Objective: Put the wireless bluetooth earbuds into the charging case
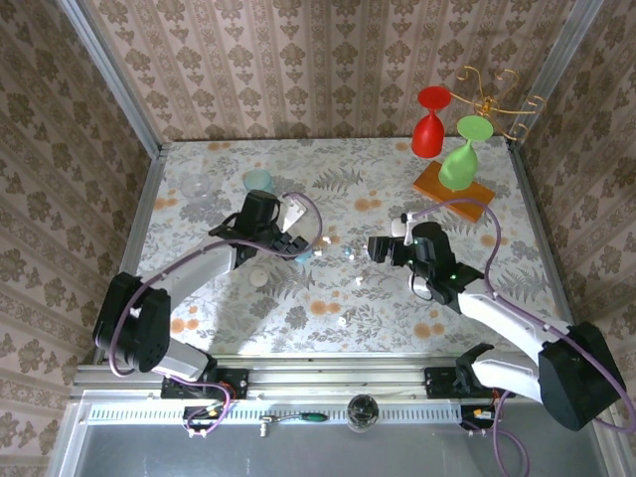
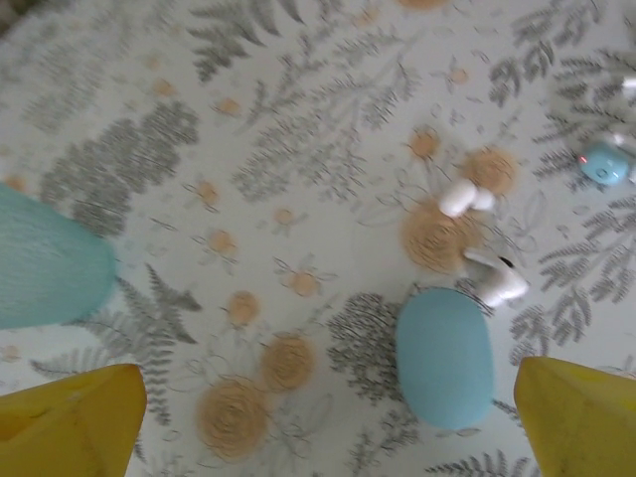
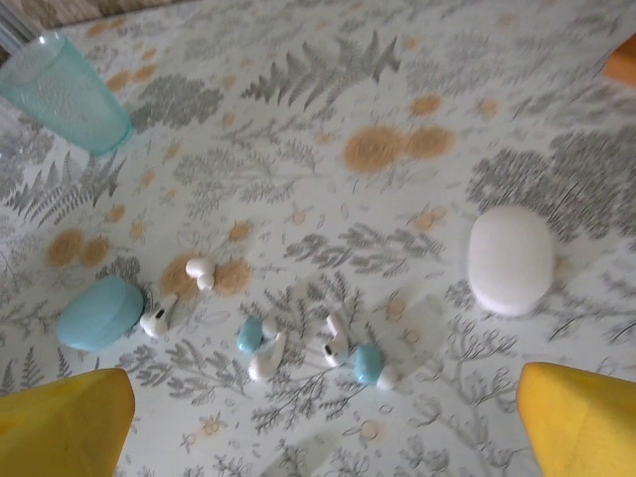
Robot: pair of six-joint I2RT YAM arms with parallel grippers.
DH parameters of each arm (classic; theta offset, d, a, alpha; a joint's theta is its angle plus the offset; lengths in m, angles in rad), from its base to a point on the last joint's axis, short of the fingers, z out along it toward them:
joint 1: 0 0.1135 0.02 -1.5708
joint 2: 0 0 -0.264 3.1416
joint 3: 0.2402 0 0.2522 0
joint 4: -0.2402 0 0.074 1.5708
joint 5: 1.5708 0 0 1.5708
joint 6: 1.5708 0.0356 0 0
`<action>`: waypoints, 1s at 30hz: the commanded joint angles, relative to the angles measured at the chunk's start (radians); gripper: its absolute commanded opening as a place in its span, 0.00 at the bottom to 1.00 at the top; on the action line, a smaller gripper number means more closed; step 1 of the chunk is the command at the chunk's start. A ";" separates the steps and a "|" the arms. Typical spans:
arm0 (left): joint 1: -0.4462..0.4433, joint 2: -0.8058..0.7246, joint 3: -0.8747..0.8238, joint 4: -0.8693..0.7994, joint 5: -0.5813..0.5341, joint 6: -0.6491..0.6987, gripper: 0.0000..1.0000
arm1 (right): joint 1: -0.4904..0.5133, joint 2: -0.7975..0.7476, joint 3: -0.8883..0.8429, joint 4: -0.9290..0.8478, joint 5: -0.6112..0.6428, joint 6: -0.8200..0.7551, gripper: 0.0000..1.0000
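Note:
I will lower my left gripper toward the tabletop and move it over the blue charging case (image 1: 304,256) (image 2: 444,358), because the case is off-centre, close beside one open finger.
A closed blue charging case (image 2: 444,358) lies on the floral table, just inside the right finger of my open left gripper (image 2: 328,422). Two white earbuds (image 2: 462,197) (image 2: 494,278) rest just beyond the case. In the right wrist view the same blue case (image 3: 99,313) sits far left, with several white and blue-tipped earbuds (image 3: 263,348) (image 3: 336,338) scattered mid-table, and a closed white case (image 3: 511,258) to the right. My right gripper (image 3: 323,422) hangs open above them, holding nothing. From above, the left gripper (image 1: 294,246) and right gripper (image 1: 378,248) face each other across the earbuds (image 1: 343,251).
A teal cup (image 1: 257,181) and a clear glass (image 1: 196,187) stand at the back left. Red (image 1: 430,124) and green (image 1: 460,159) wine glasses hang upside down from a gold rack over an orange base (image 1: 454,189) at the back right. A white pebble-like case lies nearer the front.

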 commanded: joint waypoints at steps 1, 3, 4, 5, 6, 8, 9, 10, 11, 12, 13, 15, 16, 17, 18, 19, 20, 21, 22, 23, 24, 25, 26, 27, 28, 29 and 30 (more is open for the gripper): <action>-0.017 0.049 0.062 -0.149 0.030 -0.064 0.92 | 0.020 0.035 0.007 0.021 -0.022 0.116 1.00; -0.018 0.090 0.097 -0.191 0.034 -0.091 0.90 | 0.023 0.049 -0.001 0.042 -0.021 0.141 1.00; -0.018 0.113 0.116 -0.209 0.028 -0.104 0.90 | 0.023 0.055 -0.001 0.048 -0.024 0.147 1.00; -0.018 0.133 0.130 -0.221 0.021 -0.111 0.89 | 0.023 0.063 0.003 0.043 -0.026 0.151 1.00; -0.017 0.149 0.140 -0.231 0.017 -0.116 0.89 | 0.023 0.068 0.008 0.033 -0.029 0.154 1.00; -0.017 0.182 0.159 -0.240 0.030 -0.129 0.87 | 0.023 0.080 0.021 0.012 -0.034 0.155 1.00; -0.017 0.194 0.166 -0.243 0.039 -0.133 0.87 | 0.023 0.084 0.022 0.012 -0.034 0.156 1.00; -0.017 0.211 0.177 -0.246 0.052 -0.139 0.86 | 0.023 0.086 0.023 0.012 -0.032 0.157 1.00; -0.017 0.224 0.185 -0.246 0.063 -0.145 0.85 | 0.023 0.088 0.023 0.015 -0.032 0.157 1.00; -0.017 0.236 0.191 -0.245 0.072 -0.150 0.85 | 0.023 0.092 0.023 0.016 -0.033 0.157 1.00; -0.018 0.249 0.196 -0.241 0.080 -0.153 0.84 | 0.023 0.094 0.025 0.017 -0.031 0.157 1.00; -0.020 0.272 0.198 -0.224 0.081 -0.156 0.84 | 0.023 0.102 0.023 0.020 -0.030 0.156 1.00; -0.020 0.282 0.199 -0.214 0.083 -0.155 0.83 | 0.023 0.107 0.023 0.023 -0.029 0.158 1.00; -0.020 0.295 0.198 -0.210 0.083 -0.155 0.83 | 0.023 0.110 0.020 0.029 -0.029 0.162 1.00; -0.020 0.305 0.202 -0.209 0.082 -0.153 0.82 | 0.023 0.113 0.018 0.034 -0.031 0.170 1.00; -0.020 0.316 0.205 -0.214 0.081 -0.151 0.81 | 0.023 0.117 0.017 0.038 -0.030 0.177 1.00; -0.020 0.326 0.206 -0.215 0.080 -0.149 0.80 | 0.023 0.121 0.016 0.039 -0.029 0.184 1.00; -0.020 0.332 0.207 -0.217 0.080 -0.148 0.79 | 0.023 0.124 0.015 0.041 -0.030 0.188 1.00; -0.020 0.339 0.206 -0.217 0.076 -0.148 0.77 | 0.023 0.127 0.014 0.044 -0.029 0.192 1.00; -0.020 0.344 0.207 -0.216 0.066 -0.157 0.74 | 0.024 0.127 0.011 0.049 -0.026 0.195 1.00; -0.020 0.347 0.206 -0.214 0.063 -0.160 0.71 | 0.023 0.127 0.010 0.051 -0.025 0.196 1.00; -0.020 0.349 0.206 -0.209 0.063 -0.161 0.67 | 0.023 0.129 0.011 0.053 -0.023 0.198 1.00; -0.021 0.350 0.205 -0.204 0.064 -0.161 0.64 | 0.023 0.129 0.011 0.053 -0.023 0.198 1.00; -0.020 0.349 0.203 -0.202 0.062 -0.162 0.61 | 0.023 0.128 0.012 0.052 -0.022 0.200 1.00; -0.021 0.349 0.203 -0.201 0.065 -0.161 0.57 | 0.023 0.129 0.016 0.049 -0.021 0.204 1.00; -0.022 0.348 0.202 -0.199 0.065 -0.160 0.52 | 0.024 0.127 0.018 0.043 -0.017 0.207 1.00; -0.021 0.346 0.201 -0.197 0.067 -0.158 0.48 | 0.023 0.126 0.020 0.036 -0.012 0.213 1.00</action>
